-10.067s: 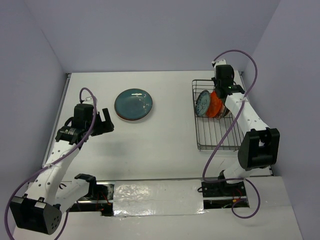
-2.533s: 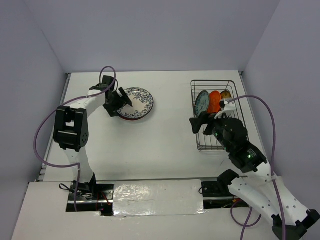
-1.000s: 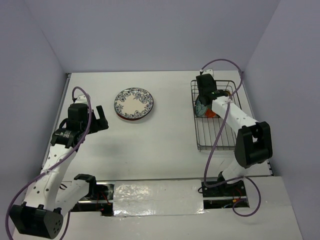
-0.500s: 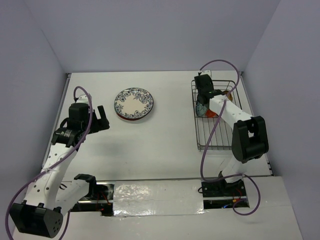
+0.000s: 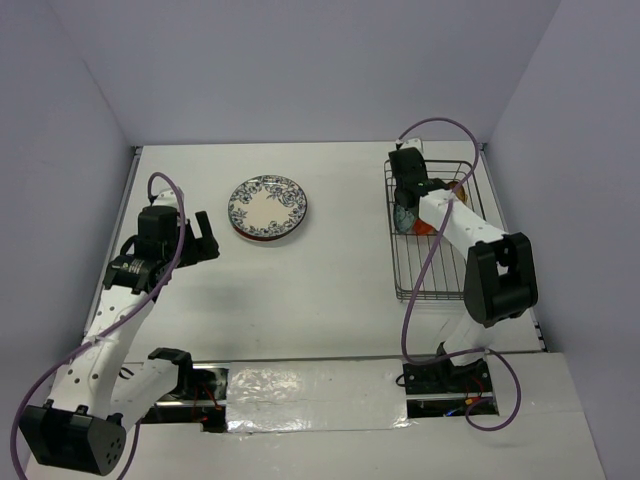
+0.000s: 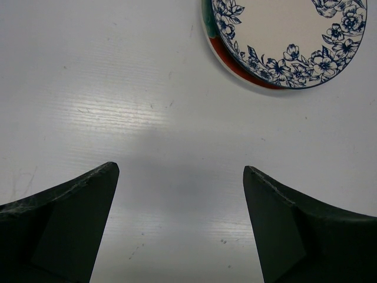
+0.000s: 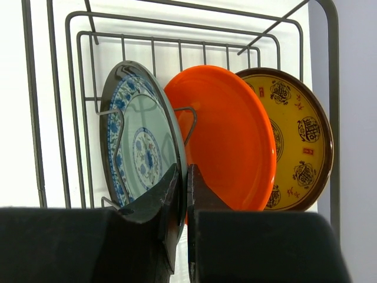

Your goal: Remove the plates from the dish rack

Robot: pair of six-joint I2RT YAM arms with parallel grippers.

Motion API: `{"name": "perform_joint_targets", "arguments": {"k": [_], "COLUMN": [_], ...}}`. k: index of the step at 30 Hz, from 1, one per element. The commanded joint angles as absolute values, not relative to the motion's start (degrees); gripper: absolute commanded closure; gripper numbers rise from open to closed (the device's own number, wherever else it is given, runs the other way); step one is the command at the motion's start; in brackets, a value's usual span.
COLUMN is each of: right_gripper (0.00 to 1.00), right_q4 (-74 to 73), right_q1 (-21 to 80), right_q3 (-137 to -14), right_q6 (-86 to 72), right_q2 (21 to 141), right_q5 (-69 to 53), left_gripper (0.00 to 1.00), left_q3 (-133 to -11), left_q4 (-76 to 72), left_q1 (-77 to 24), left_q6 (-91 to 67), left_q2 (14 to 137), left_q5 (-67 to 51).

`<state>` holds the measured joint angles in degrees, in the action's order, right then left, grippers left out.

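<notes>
The plate lifts up from the wires of the dish rack with my right gripper next, goes left in the top view and lowers for release near the stack, where the tabletop is bare.
The dark wire dish rack stands at the right. In the right wrist view three small plates stand on edge between the tines of the rack: a teal plate with blue pattern, a plain orange plate and a yellow patterned plate. My right gripper is pinched shut on the teal plate's near rim; it also shows in the top view. A white plate with a dark-blue floral rim tops a stack on the table. My left gripper is open and empty, left of the stack.
In the left wrist view the floral plate lies at the top right, with red and teal rims under it, ahead of the open left gripper. Grey walls close in the table on three sides. The rack's near half holds nothing.
Over ten seconds the floral plate came onto the teal plate and the left arm drew back. In the last second my right gripper settled on the teal plate's rim.
</notes>
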<state>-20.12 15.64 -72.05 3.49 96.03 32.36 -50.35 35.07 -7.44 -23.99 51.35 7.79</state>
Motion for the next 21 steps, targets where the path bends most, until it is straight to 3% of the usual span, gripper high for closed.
{"name": "perform_joint_targets", "arguments": {"k": [1,10,21], "right_gripper": [1.0,1.0,1.0], "right_q4": [-20.74,-24.52,-29.79], "right_q1": [16.08,16.96,23.63], "right_q3": [-75.67,-80.33,-87.09], "right_q6": [4.92,9.13,12.22], "right_q2": [92.46,89.3,80.97], "right_q5": [34.72,37.87,51.76], "left_gripper": [0.0,0.0,0.0], "left_q3": [-51.42,-51.5,-51.68], "left_q4": [33.22,33.49,33.92], "left_q1": [-7.65,-7.65,-7.65], "left_q6": [-23.03,-23.12,-23.47], "left_q2": [51.59,52.03,52.56], "left_q5": [7.73,8.09,9.32]}}
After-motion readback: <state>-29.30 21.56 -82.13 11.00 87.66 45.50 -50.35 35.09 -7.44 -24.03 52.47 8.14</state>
